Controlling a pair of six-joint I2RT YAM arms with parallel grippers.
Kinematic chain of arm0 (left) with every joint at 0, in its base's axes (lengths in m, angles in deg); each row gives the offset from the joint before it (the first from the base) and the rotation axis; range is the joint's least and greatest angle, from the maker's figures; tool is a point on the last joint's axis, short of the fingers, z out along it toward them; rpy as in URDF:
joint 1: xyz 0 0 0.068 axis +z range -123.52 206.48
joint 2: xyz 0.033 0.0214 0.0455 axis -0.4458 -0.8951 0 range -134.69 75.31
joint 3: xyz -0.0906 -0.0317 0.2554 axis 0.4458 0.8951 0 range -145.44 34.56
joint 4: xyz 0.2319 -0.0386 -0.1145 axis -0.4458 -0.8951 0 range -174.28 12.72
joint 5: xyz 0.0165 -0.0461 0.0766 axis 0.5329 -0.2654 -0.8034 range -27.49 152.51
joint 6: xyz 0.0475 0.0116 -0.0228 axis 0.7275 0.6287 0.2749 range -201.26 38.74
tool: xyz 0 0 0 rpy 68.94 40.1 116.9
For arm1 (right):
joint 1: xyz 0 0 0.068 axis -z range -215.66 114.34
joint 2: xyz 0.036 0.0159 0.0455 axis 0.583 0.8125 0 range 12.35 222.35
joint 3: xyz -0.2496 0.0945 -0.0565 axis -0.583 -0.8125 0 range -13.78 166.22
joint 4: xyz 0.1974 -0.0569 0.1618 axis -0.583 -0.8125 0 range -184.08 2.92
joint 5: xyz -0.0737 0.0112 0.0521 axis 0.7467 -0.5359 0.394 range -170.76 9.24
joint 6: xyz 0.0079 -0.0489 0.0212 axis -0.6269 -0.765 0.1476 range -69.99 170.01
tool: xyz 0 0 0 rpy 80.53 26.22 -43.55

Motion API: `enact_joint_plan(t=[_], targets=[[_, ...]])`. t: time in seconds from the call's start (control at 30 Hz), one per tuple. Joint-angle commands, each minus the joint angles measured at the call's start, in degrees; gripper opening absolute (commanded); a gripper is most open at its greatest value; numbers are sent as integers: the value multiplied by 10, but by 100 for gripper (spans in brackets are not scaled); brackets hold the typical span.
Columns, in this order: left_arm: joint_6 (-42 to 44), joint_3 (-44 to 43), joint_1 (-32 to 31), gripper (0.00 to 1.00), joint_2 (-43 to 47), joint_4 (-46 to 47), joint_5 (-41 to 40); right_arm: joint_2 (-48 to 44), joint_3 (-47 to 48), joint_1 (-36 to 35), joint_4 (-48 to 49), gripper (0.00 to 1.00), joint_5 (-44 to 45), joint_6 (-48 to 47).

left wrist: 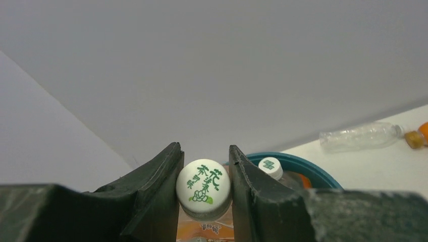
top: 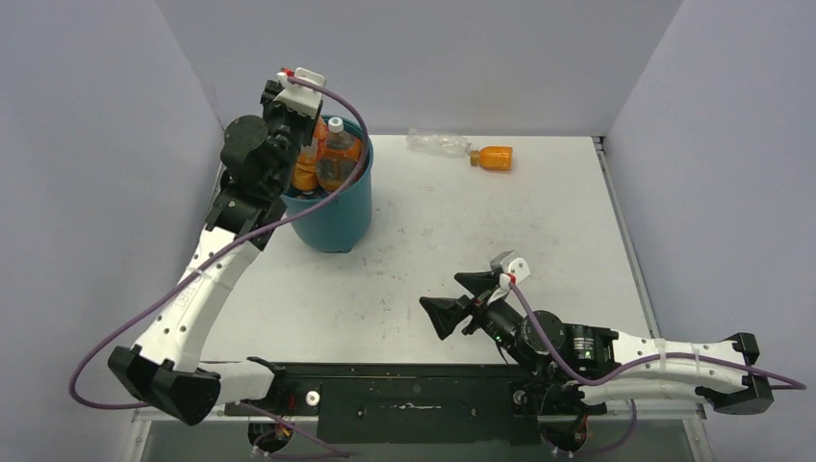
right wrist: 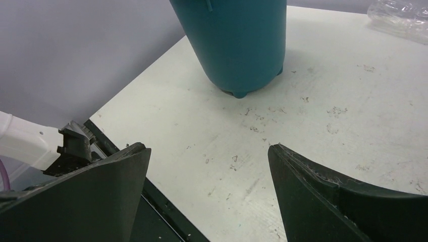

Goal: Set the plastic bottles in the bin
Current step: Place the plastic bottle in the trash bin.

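Observation:
The orange-labelled bottle needs to go down in my left gripper toward the upright bottle in the bin. My left gripper then needs to open there.
The teal bin [top: 337,217] stands at the table's back left, with an orange-labelled bottle [top: 339,154] upright inside it. My left gripper [top: 302,142] is over the bin's left rim, shut on the white-capped neck of another orange-labelled bottle [left wrist: 203,184], which hangs into the bin. The bin's rim [left wrist: 313,169] and a second cap [left wrist: 270,168] show behind the fingers. A clear bottle [top: 438,143] and an orange bottle [top: 496,157] lie at the table's back. My right gripper [top: 460,300] is open and empty, low over the front of the table [right wrist: 208,151].
Grey walls close the table on the left, back and right. The black base rail [top: 404,385] runs along the near edge. In the right wrist view the bin's wall [right wrist: 242,45] is ahead and the clear bottle [right wrist: 404,17] is at the top right.

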Motion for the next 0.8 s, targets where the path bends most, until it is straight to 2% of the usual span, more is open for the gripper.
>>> enact_joint_plan(t=[0.0, 0.33, 0.77], targets=[[-59, -38, 23, 0, -20, -3, 61, 7, -5, -4, 15, 90, 25, 14], [-103, -8, 45, 0, -80, -32, 112, 1, -11, -3, 15, 90, 30, 5], [-170, 137, 73, 0, -48, 24, 150, -15, -36, -3, 15, 90, 33, 24]])
